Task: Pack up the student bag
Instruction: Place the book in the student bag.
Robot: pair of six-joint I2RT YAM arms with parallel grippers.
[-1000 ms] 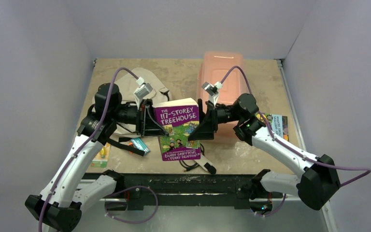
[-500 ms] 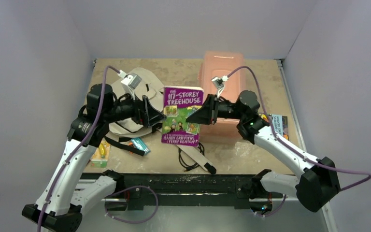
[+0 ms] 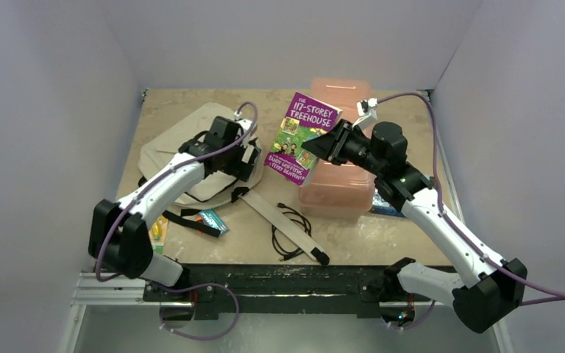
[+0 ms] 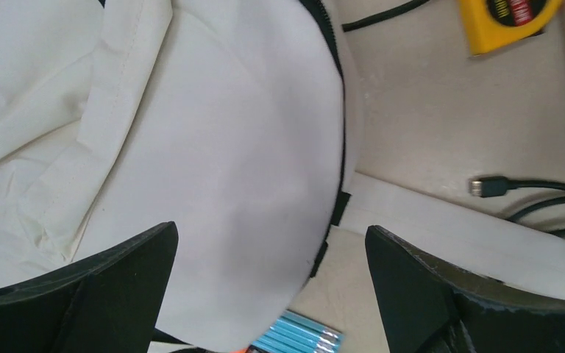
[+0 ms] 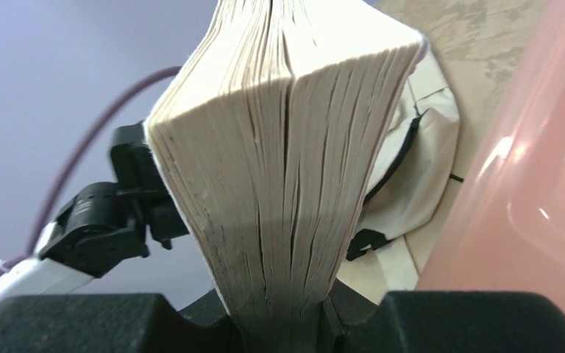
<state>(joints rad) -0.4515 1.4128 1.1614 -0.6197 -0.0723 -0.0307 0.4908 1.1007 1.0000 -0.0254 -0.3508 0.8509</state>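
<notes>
My left gripper is open above the bag's zipper rim (image 4: 343, 143), and the bag's opening is shut. Next, my left gripper will tilt outward and lower its open fingers around that rim.
The cream student bag (image 3: 184, 147) lies flat at the left of the table and fills most of the left wrist view (image 4: 191, 147). My left gripper (image 3: 244, 158) hovers open over the bag's right edge, its black fingers apart with nothing between them (image 4: 271, 232). The purple "117-Storey Treehouse" book (image 3: 301, 136) hangs tilted in the air between the bag and the pink box. My right gripper (image 3: 322, 145) is shut on its right edge. In the right wrist view the book's page edges (image 5: 287, 169) rise straight out of the clamped jaws (image 5: 287, 316).
A translucent pink plastic box (image 3: 338, 176) stands right of centre under the right arm. A black cable (image 3: 290, 228) and a beige strap (image 3: 279, 224) lie in front. A blue pencil pack (image 3: 212, 219) sits near the bag's front edge. A yellow object (image 4: 511, 22) lies beside the bag.
The left gripper opened, let go of the book and swung left over the bag. The right gripper shut on the book and carried it up and back toward the pink box.
</notes>
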